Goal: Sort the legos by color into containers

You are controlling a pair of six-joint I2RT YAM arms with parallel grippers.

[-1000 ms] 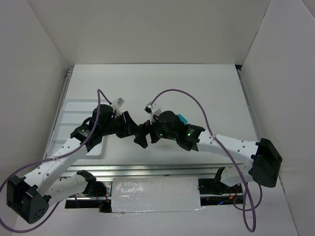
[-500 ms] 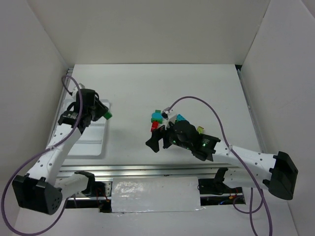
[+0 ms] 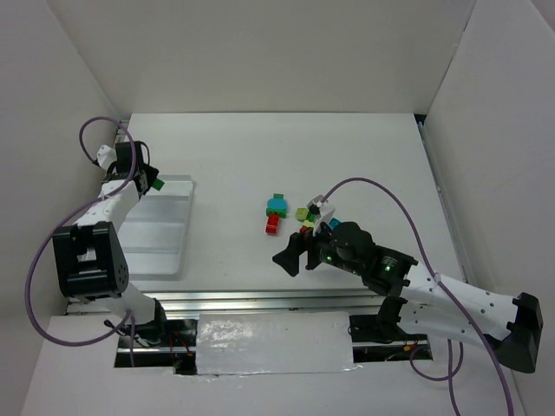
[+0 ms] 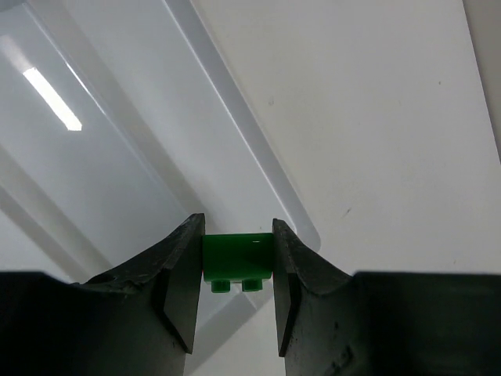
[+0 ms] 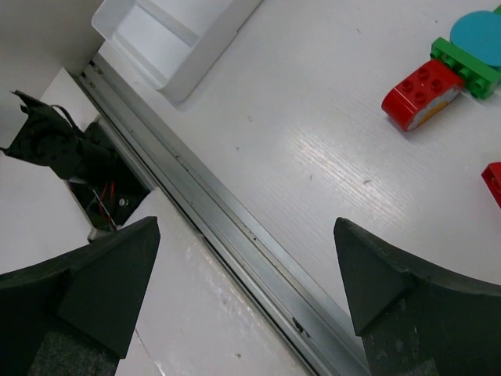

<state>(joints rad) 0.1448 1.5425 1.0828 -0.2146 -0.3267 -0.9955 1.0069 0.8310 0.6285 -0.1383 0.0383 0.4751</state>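
Note:
To place the dark green lego in the empty far container, my left gripper should lower it inside the tray's far rim (image 3: 168, 187) (image 4: 218, 189) first, then open.
My left gripper (image 4: 235, 270) is shut on a dark green lego (image 4: 237, 255), studs pointing down in the left wrist view, above the far right corner of the white tray (image 4: 117, 172). From above, that gripper (image 3: 153, 182) and the green lego (image 3: 160, 184) hang over the tray's (image 3: 160, 238) far end, where ridges split it into long containers. Loose legos lie mid-table: teal (image 3: 277, 205), red (image 3: 272, 224), lime (image 3: 302, 213). My right gripper (image 3: 290, 254) stands open and empty, near the front edge, apart from them. The right wrist view shows its gripper (image 5: 246, 290) wide open, with the red lego (image 5: 421, 84) and a green lego (image 5: 466, 66) beyond.
A metal rail (image 3: 277, 299) runs along the table's near edge, below my right gripper (image 5: 235, 235). White walls close in the left, back and right sides. A purple cable loops over each arm. Another red lego (image 5: 495, 182) sits at the frame edge.
The left arm swung from the table's middle out to the tray's far end, carrying the green lego. The right arm drew back toward the near edge, uncovering the pile of legos.

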